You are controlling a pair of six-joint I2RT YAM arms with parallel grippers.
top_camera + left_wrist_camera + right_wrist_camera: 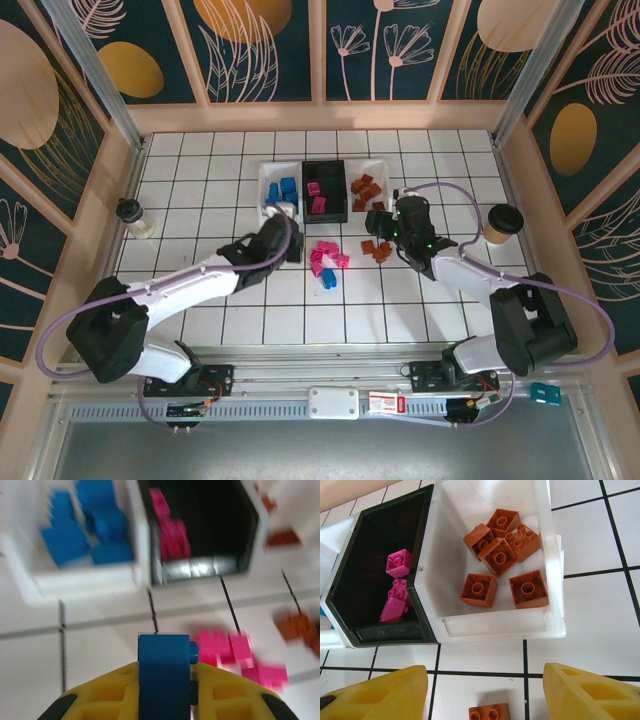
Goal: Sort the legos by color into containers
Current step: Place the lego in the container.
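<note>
The left gripper will next move outward over the white bin with blue legos and let go of the blue lego, since that bin is just outward of its fingers.
My left gripper [165, 680] is shut on a blue lego [164, 672], held just short of the white bin [85, 582] that holds blue legos [80, 530]. Beside it, the black bin [200, 567] holds magenta legos [172, 535]. My right gripper [485, 690] is open, its yellow fingers [375, 695] either side of a loose orange lego [489, 712]. In front of it, the other white bin [495, 625] contains several orange legos [502, 555]. From above, loose magenta legos [325, 258], a blue one [328, 279] and orange ones [375, 248] lie between the grippers.
A paper cup with a dark lid [503, 223] stands at the right of the tiled floor. A small lidded jar [135, 218] stands at the left. Wooden walls [320, 115] enclose the floor on three sides.
</note>
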